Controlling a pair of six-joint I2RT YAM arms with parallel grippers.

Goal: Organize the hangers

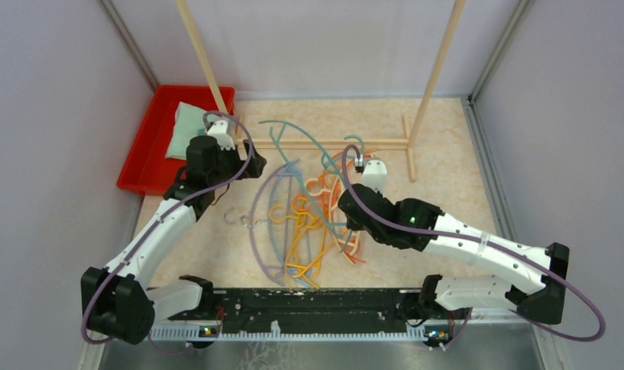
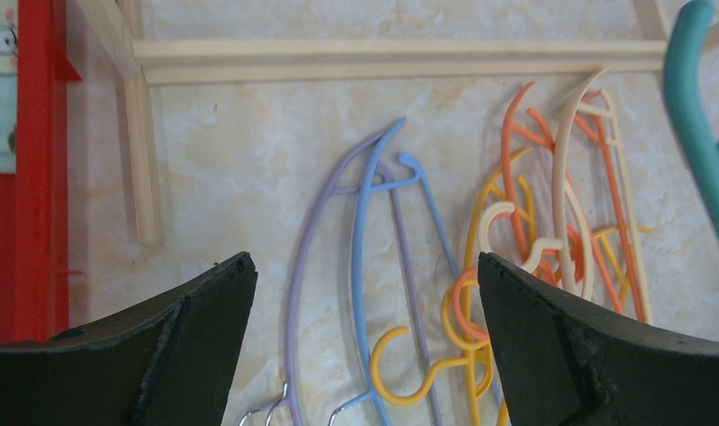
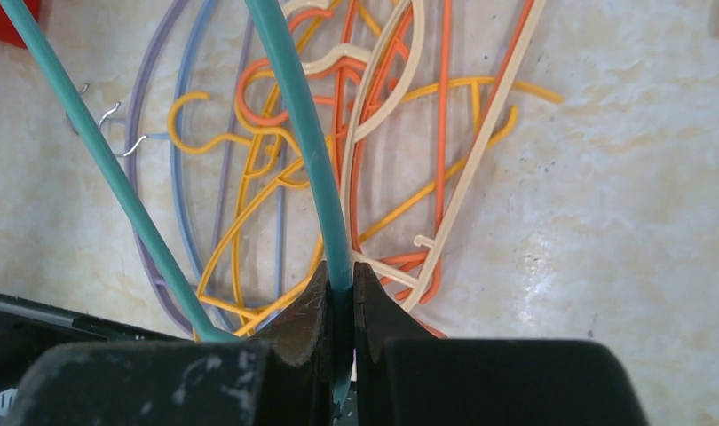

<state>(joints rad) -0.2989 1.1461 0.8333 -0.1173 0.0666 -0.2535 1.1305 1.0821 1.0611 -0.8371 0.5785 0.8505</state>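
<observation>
Next, my right gripper rises outward beside the rack's slanting post, which stands outward and to the gripper's right in the top view, and releases the teal hanger.
My right gripper is shut on the thin bar of a teal hanger, which rises out of the pile. From above, the right gripper sits by the teal hanger near the rack's base bar. A heap of hangers lies on the table: lavender, light blue, yellow, orange and beige. My left gripper hangs wide open above the lavender and light blue ones, holding nothing. In the top view the left gripper is beside the red tray.
A red tray with a pale green cloth stands at the back left. The wooden rack has two slanting posts and a base bar behind the pile. Grey walls close in both sides.
</observation>
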